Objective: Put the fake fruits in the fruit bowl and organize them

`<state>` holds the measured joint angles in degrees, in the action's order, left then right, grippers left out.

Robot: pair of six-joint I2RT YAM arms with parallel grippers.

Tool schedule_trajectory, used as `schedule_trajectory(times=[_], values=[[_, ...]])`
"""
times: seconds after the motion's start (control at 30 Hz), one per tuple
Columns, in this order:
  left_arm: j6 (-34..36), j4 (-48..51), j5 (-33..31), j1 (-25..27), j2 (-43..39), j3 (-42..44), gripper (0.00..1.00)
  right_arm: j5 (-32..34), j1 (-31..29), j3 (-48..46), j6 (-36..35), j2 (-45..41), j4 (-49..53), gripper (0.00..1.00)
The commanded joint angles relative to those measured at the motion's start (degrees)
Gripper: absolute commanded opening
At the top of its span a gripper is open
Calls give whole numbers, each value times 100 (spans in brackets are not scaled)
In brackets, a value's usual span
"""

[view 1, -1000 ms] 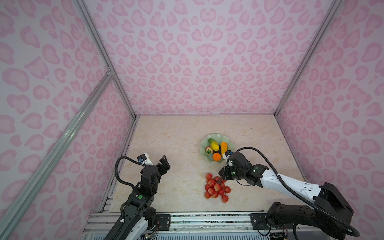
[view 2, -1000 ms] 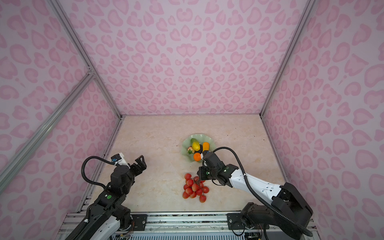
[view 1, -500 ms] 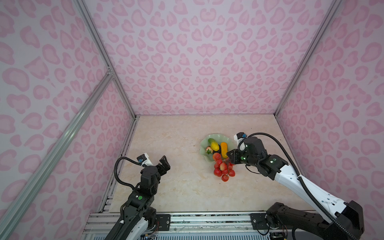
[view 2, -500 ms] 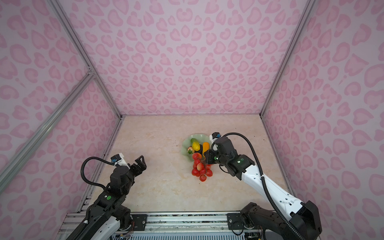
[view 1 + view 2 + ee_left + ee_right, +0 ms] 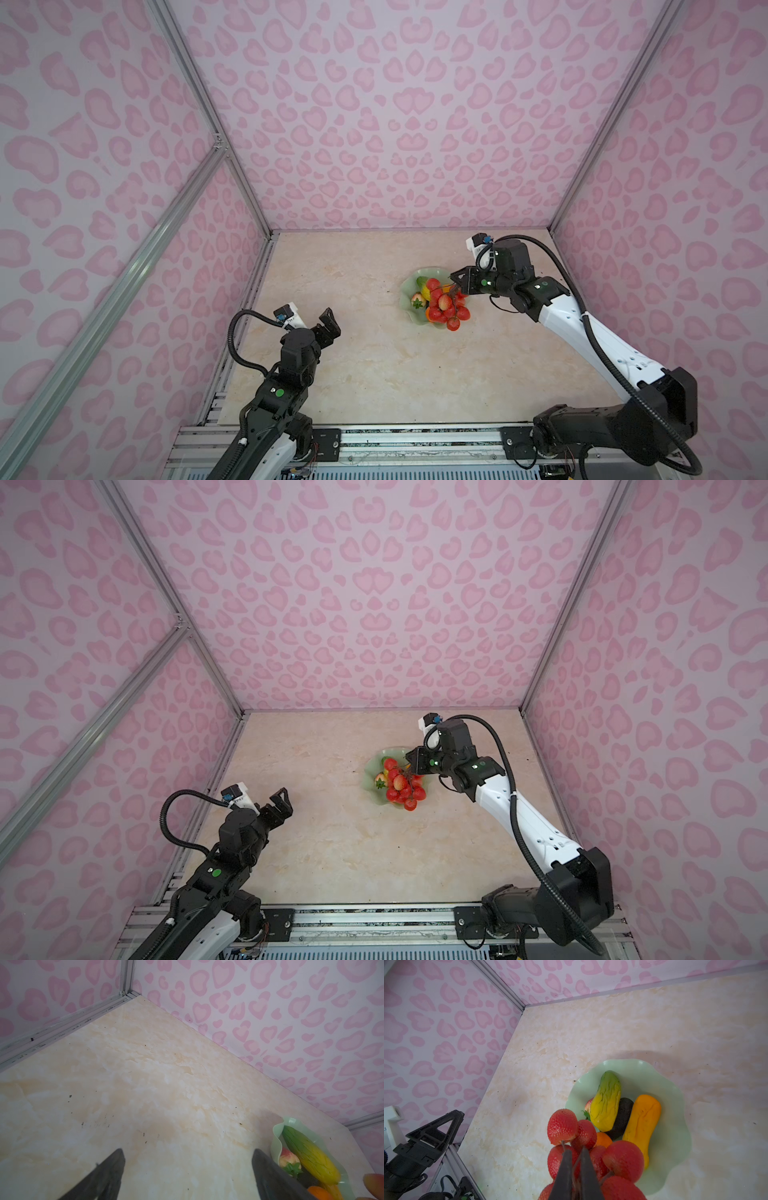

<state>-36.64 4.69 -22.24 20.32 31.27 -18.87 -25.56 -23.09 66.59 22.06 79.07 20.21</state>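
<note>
My right gripper moves outward and down toward the fruits below it next and releases the stem, since red balls hang past the bowl's near rim.
The pale green fruit bowl point(image 5: 408, 286) point(image 5: 371, 772) point(image 5: 675, 1103) point(image 5: 277, 1140) stands right of the table's middle. In it lie a green-yellow oblong point(image 5: 606, 1101) point(image 5: 307, 1153), an orange-yellow oblong point(image 5: 641, 1124), a dark avocado point(image 5: 623, 1118), a round orange point(image 5: 602, 1139) and a strawberry point(image 5: 287, 1157) point(image 5: 417, 300). My right gripper point(image 5: 455, 286) point(image 5: 409, 766) point(image 5: 575, 1150) is shut on the brown stem of the bunch of red balls point(image 5: 446, 308) point(image 5: 401, 788) point(image 5: 623, 1157). The bunch hangs over the bowl's near side; whether it touches the fruits I cannot tell. My left gripper point(image 5: 327, 323) point(image 5: 280, 801) point(image 5: 188, 1152) stands open and empty at the near left.
Pink patterned walls close the table point(image 5: 353, 353) on three sides. A metal rail point(image 5: 374, 436) runs along the front edge. The left arm point(image 5: 425, 1136) shows at the side of the right wrist view.
My right gripper has carried the bunch of red balls from the table in front of the bowl up and back over the bowl. The left arm has not moved.
</note>
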Motion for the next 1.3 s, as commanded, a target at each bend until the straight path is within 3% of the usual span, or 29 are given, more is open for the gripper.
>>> schedule_trajectory(times=[0.0, 0.33, 0.43, 0.6, 0.63, 0.7, 0.73, 0.9, 1.03, 1.1, 1.17, 1.27], values=[[71, -56, 18, -10, 7, -51, 97, -545, 99, 222, -256, 518, -273, 0], [67, -29, -25, -6, -33, -46, 97, -685, 560, 860, -798, 2138, -95, 3], [87, -34, -61, -10, 12, -73, 96, -643, 592, 756, -704, 2227, -310, 35], [212, -54, -129, -10, 102, -156, 97, -247, 600, 781, -751, 1934, -353, 60], [255, -64, -161, -9, 123, -183, 96, -124, 614, 792, -750, 1814, -353, 68], [364, -101, -239, -8, 156, -221, 97, 196, 629, 786, -730, 1558, -374, 94], [453, -140, -283, -9, 169, -243, 96, 421, 646, 756, -715, 1406, -368, 98], [1497, -767, -952, -10, 449, -302, 96, 2073, 676, -187, -736, 269, -984, 98], [2781, -2892, -1514, -114, 1289, 329, 96, 3485, 664, -2256, -1328, -904, -3066, 98], [3099, -4213, -1225, -448, 1801, 804, 97, 4327, 674, -3040, -1708, -1163, -3806, 98], [3042, -4887, -747, -935, 2418, 945, 97, 4999, 678, -3600, -1989, -1252, -4376, 98], [2985, -5276, -384, -1318, 3346, 764, 97, 5231, 765, -4119, -2183, -1005, -5144, 98]])
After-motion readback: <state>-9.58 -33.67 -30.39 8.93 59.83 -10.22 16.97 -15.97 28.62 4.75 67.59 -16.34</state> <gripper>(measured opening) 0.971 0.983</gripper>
